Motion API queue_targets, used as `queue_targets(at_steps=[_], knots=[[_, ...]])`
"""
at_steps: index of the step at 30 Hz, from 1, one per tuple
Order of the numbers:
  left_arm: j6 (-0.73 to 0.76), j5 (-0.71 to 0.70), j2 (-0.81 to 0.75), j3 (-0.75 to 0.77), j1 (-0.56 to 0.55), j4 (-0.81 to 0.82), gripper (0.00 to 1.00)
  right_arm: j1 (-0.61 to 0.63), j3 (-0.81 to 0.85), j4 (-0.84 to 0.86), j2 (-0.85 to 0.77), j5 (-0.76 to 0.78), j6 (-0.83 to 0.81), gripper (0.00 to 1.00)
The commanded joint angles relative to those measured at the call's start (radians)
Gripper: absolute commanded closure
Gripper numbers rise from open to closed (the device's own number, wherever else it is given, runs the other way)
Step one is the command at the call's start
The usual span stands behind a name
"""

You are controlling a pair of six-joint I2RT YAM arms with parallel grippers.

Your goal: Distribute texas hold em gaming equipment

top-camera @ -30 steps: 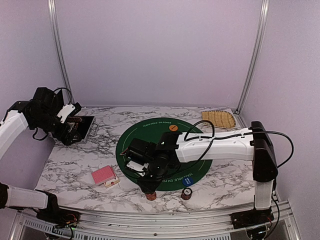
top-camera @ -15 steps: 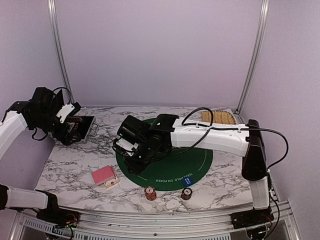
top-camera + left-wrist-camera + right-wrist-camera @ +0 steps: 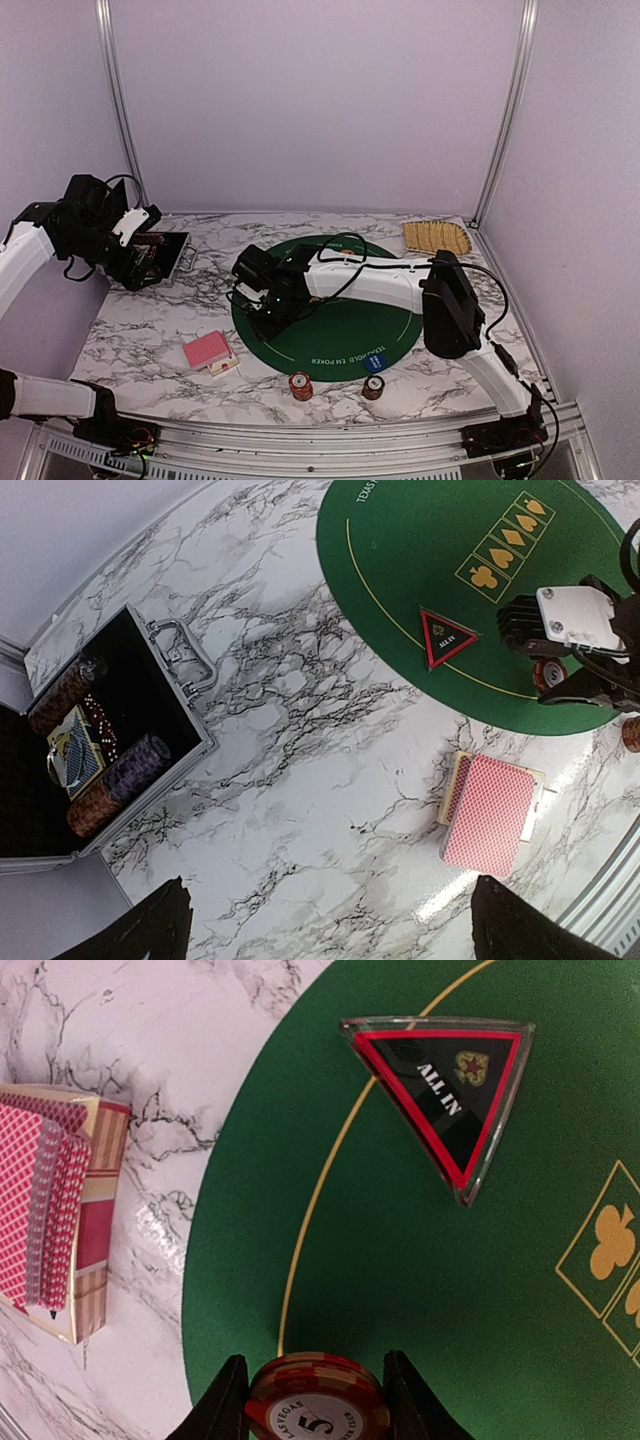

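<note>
The chips will be released on the mat's gold line [image 3: 298,1276], where the green is empty, after my right gripper next lowers a little toward the ALL IN marker [image 3: 448,1100].
My right gripper [image 3: 264,303] hangs over the left edge of the green poker mat [image 3: 340,335], shut on a small stack of red-and-white poker chips [image 3: 315,1405]. The black triangular "ALL IN" marker [image 3: 448,1100] lies on the mat just beyond it. The red-backed cards [image 3: 208,350] lie on the marble left of the mat, in front of it in the left wrist view [image 3: 492,810]. Two chip stacks [image 3: 300,385] [image 3: 373,387] stand near the front edge, with the blue disc [image 3: 375,362] on the mat's near rim. My left gripper [image 3: 335,930] is open and empty, high at the left.
The open black-and-silver case [image 3: 110,750] holds more chips and a deck at the back left. The tan woven tray [image 3: 436,237] sits at the back right. The right arm [image 3: 400,285] stretches across the mat. Metal frame posts stand at both back corners.
My right gripper came down from above the chip stack at the front edge and moved back-left over the mat's left edge, chips between its fingers. The stack stayed. The left arm has not moved.
</note>
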Motion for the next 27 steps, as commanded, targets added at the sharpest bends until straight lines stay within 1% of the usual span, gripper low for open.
queue_targets(at_steps=[1, 11, 13, 17, 19, 23, 25, 27], knots=[[0.009, 0.004, -0.018, 0.011, -0.003, -0.036, 0.01, -0.022, 0.068, 0.067, 0.025, 0.015, 0.012, 0.92], [0.009, 0.012, -0.008, 0.012, -0.003, -0.037, 0.01, -0.034, 0.103, 0.122, 0.089, -0.019, 0.037, 0.92], [0.008, 0.009, -0.006, 0.012, -0.003, -0.037, 0.01, -0.036, 0.107, 0.128, 0.098, -0.053, 0.042, 0.92], [0.009, 0.009, -0.006, 0.011, -0.003, -0.037, 0.01, -0.039, 0.108, 0.136, 0.109, -0.064, 0.048, 0.91], [0.009, 0.01, -0.005, 0.011, -0.003, -0.037, 0.01, -0.039, 0.107, 0.138, 0.112, -0.066, 0.048, 0.86], [0.009, 0.009, -0.006, 0.012, -0.003, -0.037, 0.01, -0.044, 0.105, 0.139, 0.113, -0.068, 0.048, 0.66], [0.009, 0.01, -0.005, 0.014, -0.003, -0.037, 0.01, -0.044, 0.105, 0.139, 0.109, -0.068, 0.047, 0.6], [0.007, 0.012, -0.005, 0.016, -0.003, -0.037, 0.01, -0.045, 0.104, 0.139, 0.104, -0.066, 0.047, 0.58]])
